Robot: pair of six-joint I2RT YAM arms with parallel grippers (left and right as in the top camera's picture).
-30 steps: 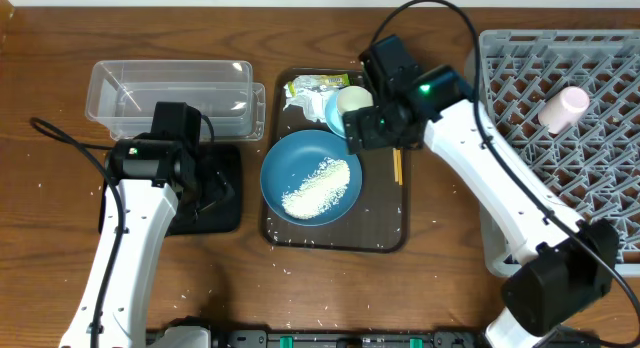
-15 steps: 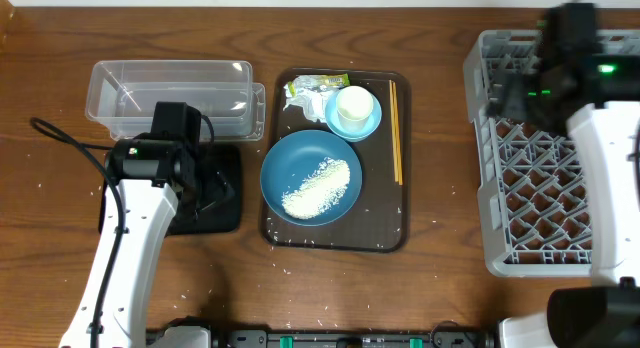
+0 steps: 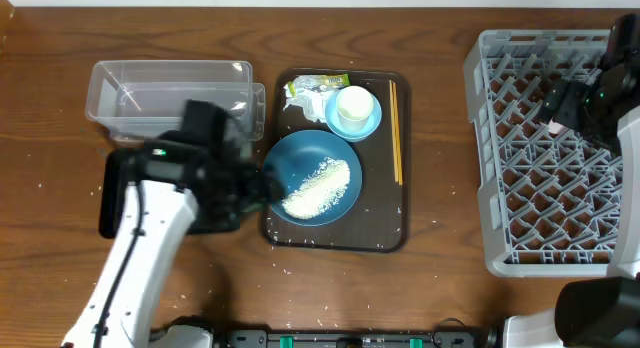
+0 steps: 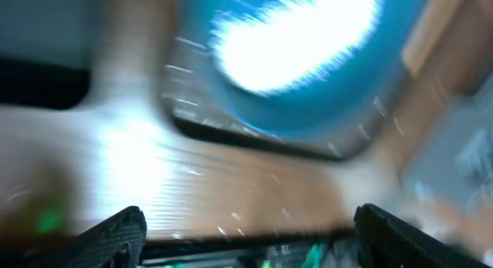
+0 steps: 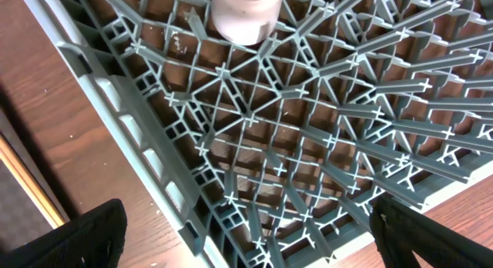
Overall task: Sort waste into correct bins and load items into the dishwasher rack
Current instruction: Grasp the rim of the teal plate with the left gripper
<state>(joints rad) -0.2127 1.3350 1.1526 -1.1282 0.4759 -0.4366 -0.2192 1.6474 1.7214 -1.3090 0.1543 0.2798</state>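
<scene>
To the right in the overhead view and down, my left gripper needs to move past the rice onto the dish's chopstick-side rim (image 3: 359, 191), where bare tray leaves finger room.
The big blue dish (image 3: 312, 176) lies on the brown serving tray with white rice (image 3: 318, 186) in it. My left gripper (image 3: 262, 188) hovers open at its left rim; the blurred left wrist view shows that dish (image 4: 293, 68) ahead of the spread gripper (image 4: 258, 245). A white cup (image 3: 352, 103) stands in the light-blue bowl (image 3: 368, 120), beside the snack wrapper (image 3: 315, 85) and the chopsticks (image 3: 396, 133). My right gripper (image 5: 250, 237) is open and empty over the grey dishwasher rack (image 3: 530, 168), near the pink cup (image 5: 245, 14).
The clear tub (image 3: 170, 93) stands at the back left, and the black tray (image 3: 105, 210) in front of it is mostly under my left arm. The brown serving tray (image 3: 385, 238) has scattered grains on it. Loose grains dot the wood near the front edge.
My left arm has swung right from over the black tray to the blue dish's rim. My right arm has left the serving tray and now hangs over the rack's right side.
</scene>
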